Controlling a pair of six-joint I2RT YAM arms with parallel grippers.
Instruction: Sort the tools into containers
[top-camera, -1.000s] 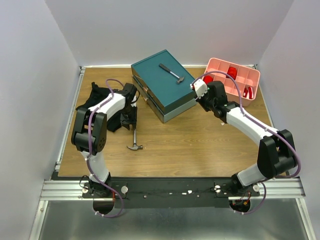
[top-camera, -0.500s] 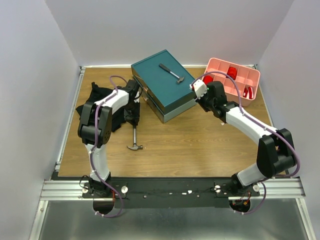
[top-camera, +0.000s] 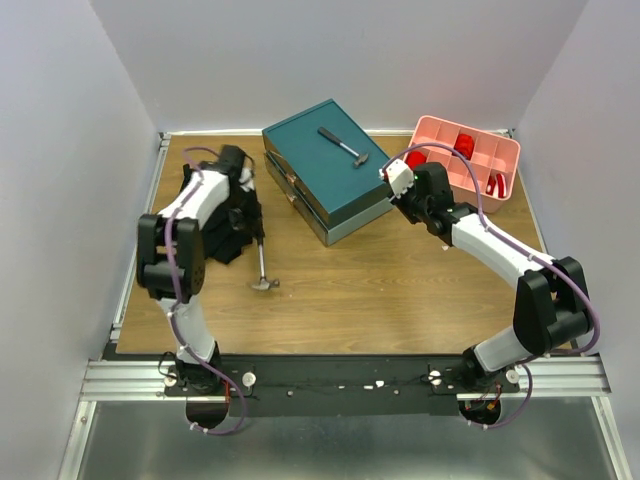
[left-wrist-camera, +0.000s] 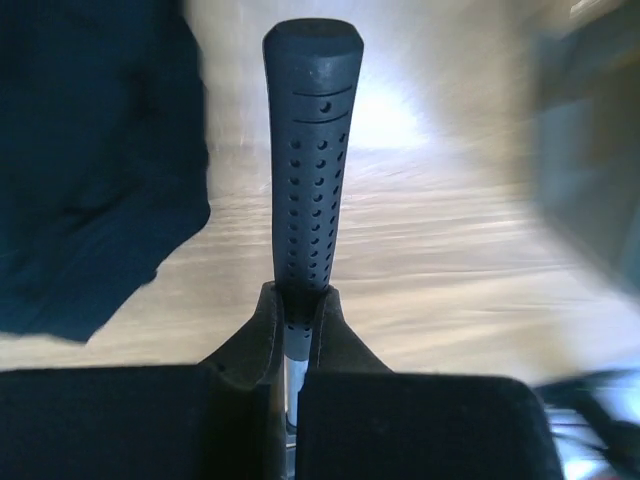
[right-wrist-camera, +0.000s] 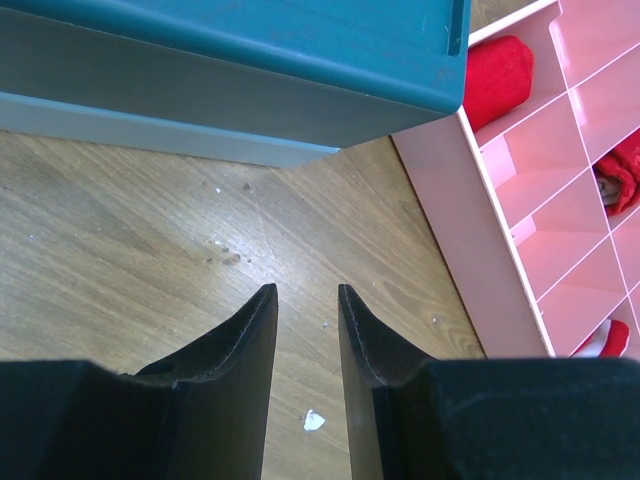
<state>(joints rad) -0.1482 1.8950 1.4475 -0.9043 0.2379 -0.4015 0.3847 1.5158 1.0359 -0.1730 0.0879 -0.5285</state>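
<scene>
My left gripper lifts across and lowers beside another hammer next to release, since that hammer is in the box top (top-camera: 322, 166), outward and right in the top view.
My left gripper (top-camera: 250, 228) is shut on the dark perforated handle of a hammer (left-wrist-camera: 305, 180). In the left wrist view the fingers (left-wrist-camera: 262, 330) clamp the handle just above the steel shaft. From above, the shaft and steel head (top-camera: 265, 283) stick out toward the near side over the wood. A second hammer (top-camera: 343, 146) lies on top of the dark teal drawer box (top-camera: 305, 165). My right gripper (right-wrist-camera: 305, 295) is open and empty, low over the table by the box's right corner (right-wrist-camera: 250, 100). No screwdrivers or pliers are in view.
A black cloth (top-camera: 190, 195) lies at the left under my left arm and shows in the left wrist view (left-wrist-camera: 90, 180). A pink compartment tray (top-camera: 500, 150) with red items stands at the back right, close to my right gripper (top-camera: 395, 180).
My left arm has swung its elbow left, and the gripper has moved back and up with the hammer. The hammer's head has shifted slightly away from the near edge. The right arm has not moved.
</scene>
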